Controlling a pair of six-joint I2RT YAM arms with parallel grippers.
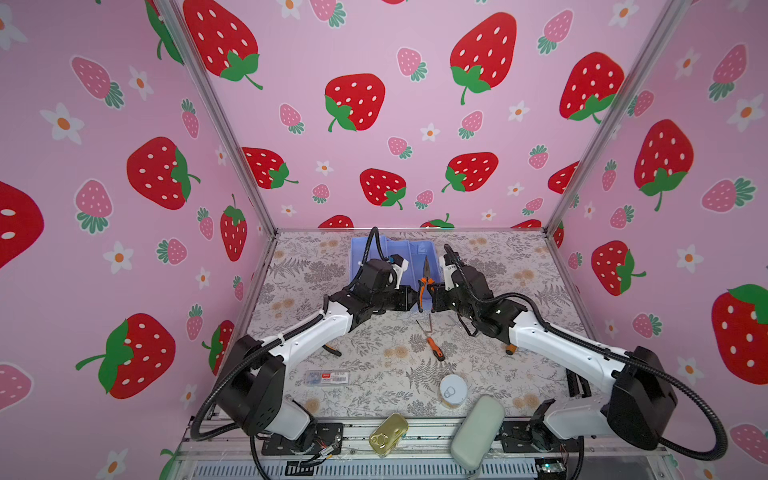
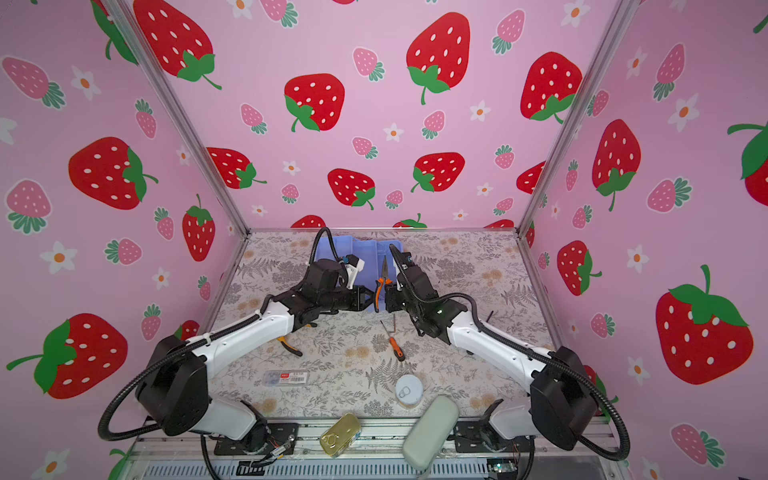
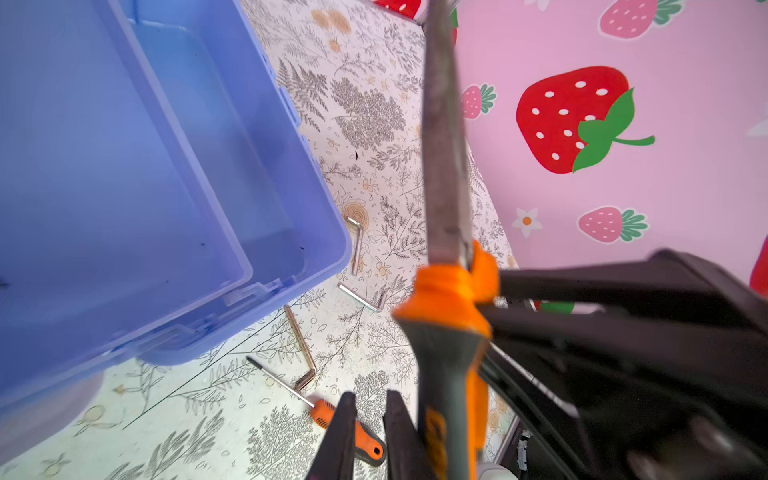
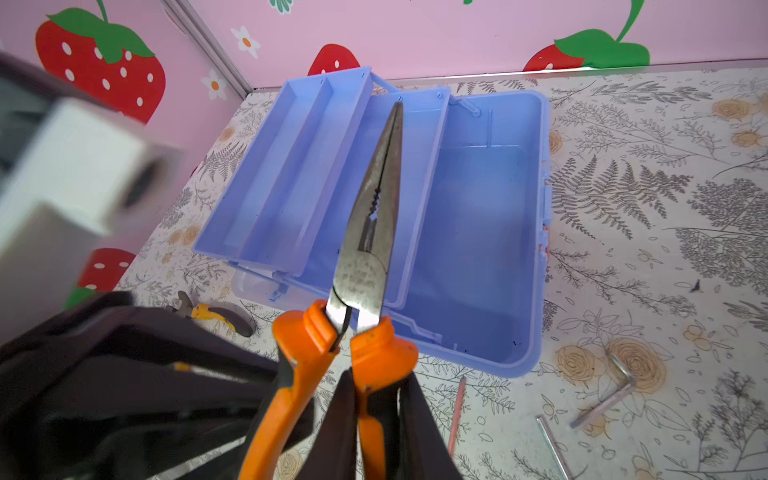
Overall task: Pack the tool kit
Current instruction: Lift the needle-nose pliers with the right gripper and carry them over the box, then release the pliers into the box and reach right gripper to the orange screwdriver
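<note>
My right gripper carries the pliers outward and down into the tool kit's empty base [image 1: 433,261] [image 4: 478,240] next and releases them there. The base's bottom lies clear beside the trays.
The tool kit [image 1: 411,253] [image 2: 374,249] stands open at the back of the table, its blue trays [image 4: 291,174] folded out and its base [image 3: 124,187] empty. Long-nose pliers [image 1: 425,270] [image 2: 384,270] [image 3: 442,166] [image 4: 374,208] with orange handles hang nose-up in front of it. My right gripper [image 4: 376,382] [image 1: 433,297] is shut on one of the pliers' handles. My left gripper [image 3: 370,399] [image 1: 415,300] faces it from the left, its jaws almost together with only table showing between them. The pliers' other handle runs just beside its finger.
On the floral mat lie an orange screwdriver [image 1: 435,348], hex keys [image 1: 429,324] and yellow-handled cutters [image 1: 332,350] half under the left arm. Nearer the front are a flat clear case [image 1: 326,377], a round tin [image 1: 453,390], a gold tin [image 1: 388,434] and a grey-green case [image 1: 478,432].
</note>
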